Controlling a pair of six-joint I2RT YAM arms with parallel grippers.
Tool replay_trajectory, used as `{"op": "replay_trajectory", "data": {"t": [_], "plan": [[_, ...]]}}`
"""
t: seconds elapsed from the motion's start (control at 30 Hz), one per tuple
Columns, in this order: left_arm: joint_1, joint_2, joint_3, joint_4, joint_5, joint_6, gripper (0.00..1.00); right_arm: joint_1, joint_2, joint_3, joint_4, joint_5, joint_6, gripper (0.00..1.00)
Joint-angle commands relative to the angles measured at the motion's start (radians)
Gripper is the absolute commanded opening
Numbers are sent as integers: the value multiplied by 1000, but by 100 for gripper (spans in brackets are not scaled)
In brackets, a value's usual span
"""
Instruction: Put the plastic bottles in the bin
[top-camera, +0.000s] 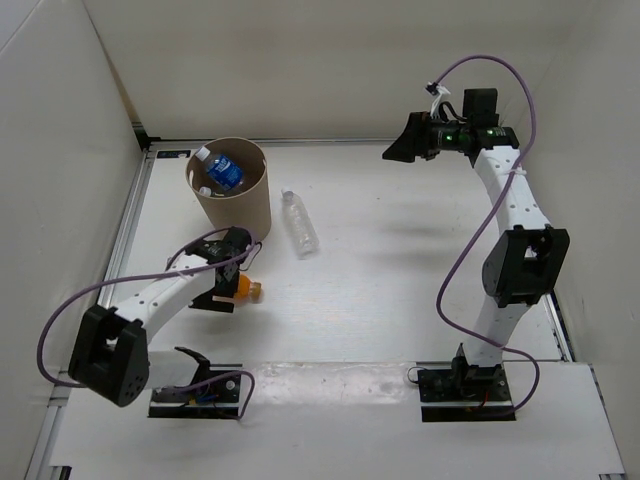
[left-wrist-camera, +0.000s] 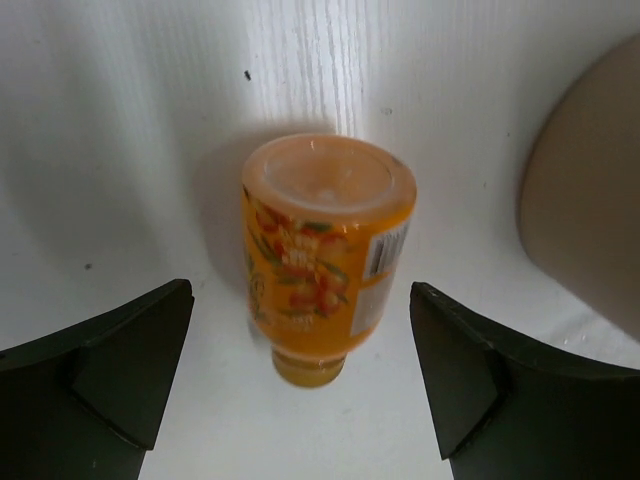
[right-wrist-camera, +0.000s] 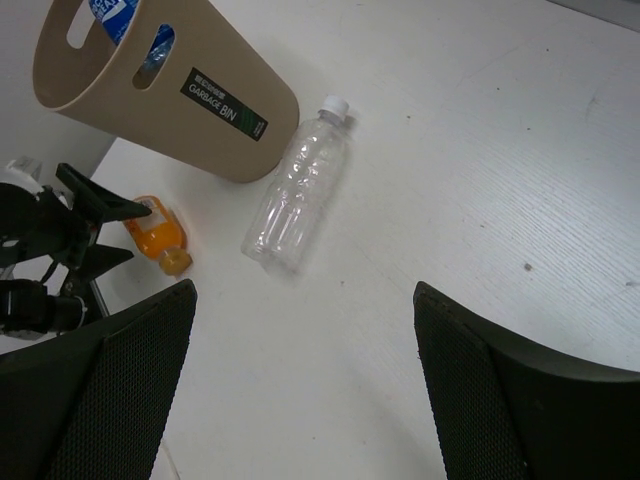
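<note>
My left gripper lowers farther toward the table next, then closes around the labelled body (top-camera: 242, 287) (left-wrist-camera: 318, 268) of the untouched orange bottle between its fingers.
The tan bin (top-camera: 243, 208) stands upright at the back left. It holds a blue-labelled bottle (top-camera: 225, 170) and another white-capped one (top-camera: 204, 189). A clear bottle (top-camera: 300, 223) lies on the table just right of the bin, and shows in the right wrist view (right-wrist-camera: 297, 190). An orange bottle (top-camera: 245, 289) lies in front of the bin. My left gripper (top-camera: 231, 278) is open and low over it. In the left wrist view the orange bottle (left-wrist-camera: 322, 255) lies between the spread fingers without touching them. My right gripper (top-camera: 402, 150) is open and empty, high at the back right.
White walls enclose the table at the back and on both sides. In the left wrist view the bin's wall (left-wrist-camera: 590, 220) is close on the right. The right wrist view shows the bin (right-wrist-camera: 190, 95), the orange bottle (right-wrist-camera: 160, 235) and my left gripper (right-wrist-camera: 85, 230).
</note>
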Motion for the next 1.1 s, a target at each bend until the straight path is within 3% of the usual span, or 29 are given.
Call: {"op": "replay_trajectory", "data": {"t": [0.0,0.1,0.27,0.33,0.37,0.4,0.43,0.57,0.73,0.83,0.9,0.93,1.0,1.03,1.07], "plan": [[62,53,-15,162,43,-7,100,-27,-37,10,-39,-29,-31,90],[98,172,28,198,72,76,100,-43,-42,12,-75,-34,-70,90],[110,240,125,195,86,181,100,-63,-59,0,-116,-32,-87,90],[112,244,140,186,80,202,90,-63,-59,-2,-122,-34,-84,90],[112,237,143,181,78,213,82,-62,-59,-8,-124,-31,-81,90],[113,230,145,175,63,222,66,-59,-57,-11,-125,-30,-81,90],[110,221,142,157,59,230,60,-57,-56,-11,-121,-30,-73,90],[110,152,154,46,39,247,53,-45,-50,-14,-89,-34,-54,90],[9,-35,295,-208,-217,305,50,-43,-45,-28,-63,-38,-44,90],[-60,-152,405,-407,-417,201,49,-34,-34,-42,-61,-37,-53,90],[-80,-209,476,-448,-536,202,49,-33,-28,-45,-59,-35,-56,90],[-80,-215,522,-430,-614,344,49,-27,-27,-46,-58,-37,-58,90],[-66,-223,574,-194,-699,507,49,-17,-21,-43,-52,-35,-54,90],[-57,-220,582,-96,-707,899,51,-14,-16,-42,-44,-38,-54,90],[-33,-205,564,309,-669,1037,51,-8,-15,-42,-43,-37,-47,90]]}}
